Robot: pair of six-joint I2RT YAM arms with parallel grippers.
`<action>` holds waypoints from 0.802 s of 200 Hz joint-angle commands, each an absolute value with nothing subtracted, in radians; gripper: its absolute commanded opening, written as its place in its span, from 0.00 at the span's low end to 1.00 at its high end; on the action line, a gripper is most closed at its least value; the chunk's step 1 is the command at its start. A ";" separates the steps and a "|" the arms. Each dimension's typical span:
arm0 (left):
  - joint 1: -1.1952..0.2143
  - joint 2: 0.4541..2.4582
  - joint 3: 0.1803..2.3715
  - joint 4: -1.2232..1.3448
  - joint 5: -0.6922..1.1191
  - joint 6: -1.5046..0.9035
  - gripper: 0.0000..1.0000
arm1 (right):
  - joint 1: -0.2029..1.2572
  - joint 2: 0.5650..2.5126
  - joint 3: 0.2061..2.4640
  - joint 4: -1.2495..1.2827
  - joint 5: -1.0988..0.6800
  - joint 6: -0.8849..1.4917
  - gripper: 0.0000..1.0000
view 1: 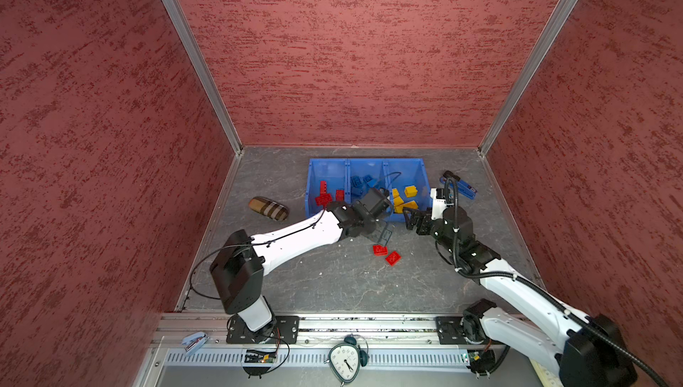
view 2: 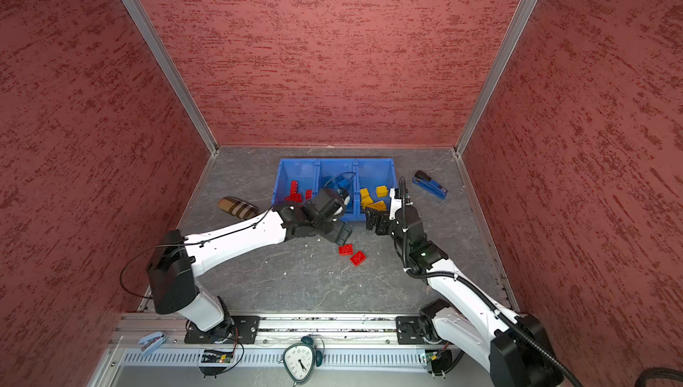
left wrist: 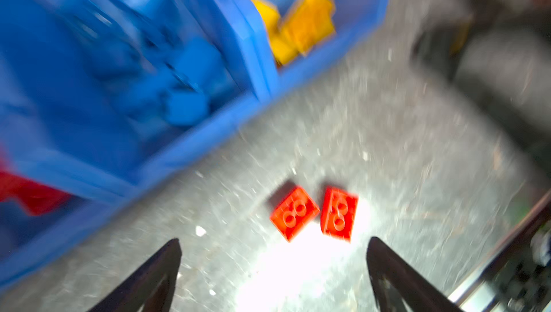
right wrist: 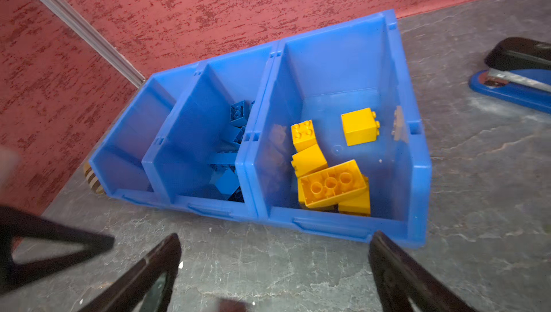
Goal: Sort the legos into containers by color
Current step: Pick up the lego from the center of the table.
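Observation:
The red lego nearer the bins lies slanted on the table below the open fingers, so my left gripper comes down and back with a turn onto it next.
The three joined blue containers (view 1: pixel 366 161) stand at the back of the table. In both top views the left bin holds red legos (view 1: pixel 325 195), the middle bin blue ones (view 1: pixel 359 182) and the right bin yellow ones (right wrist: pixel 331 187). Two red legos (view 1: pixel 380 249) (view 1: pixel 392 257) lie side by side on the table in front of the bins. My left gripper (left wrist: pixel 274 242) hovers just above and behind them, open and empty; its wrist view is blurred. My right gripper (right wrist: pixel 274 236) is open and empty before the yellow bin's front wall (right wrist: pixel 328 227).
A blue-black stapler (view 1: pixel 460 183) lies right of the bins. Left of them is a plaid case (view 1: pixel 268 208). A clock (view 1: pixel 345 361) and a small pale stapler (view 1: pixel 194 340) sit on the front rail. Red walls enclose the table on three sides.

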State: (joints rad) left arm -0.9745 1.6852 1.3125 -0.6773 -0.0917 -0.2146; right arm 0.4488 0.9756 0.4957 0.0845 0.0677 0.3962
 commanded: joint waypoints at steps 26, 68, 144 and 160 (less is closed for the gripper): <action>-1.039 1.795 1.264 -0.696 -0.091 -0.039 0.87 | 0.451 0.972 0.482 0.093 0.158 0.422 0.99; -1.019 1.854 1.244 -0.577 -0.054 0.141 0.84 | 0.452 0.947 0.471 0.088 0.163 0.428 0.99; -0.978 1.959 1.290 -0.495 0.041 0.341 0.67 | 0.450 0.907 0.487 -0.098 -0.002 0.380 0.99; -0.975 1.978 1.299 -0.502 0.050 0.344 0.65 | 0.451 0.926 0.522 -0.244 0.041 0.446 0.99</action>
State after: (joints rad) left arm -0.9760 1.9453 1.2713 -0.5327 0.0090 0.2871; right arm 0.4488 0.9188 0.4789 -0.0319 0.0460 0.3927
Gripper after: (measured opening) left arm 0.662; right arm 0.990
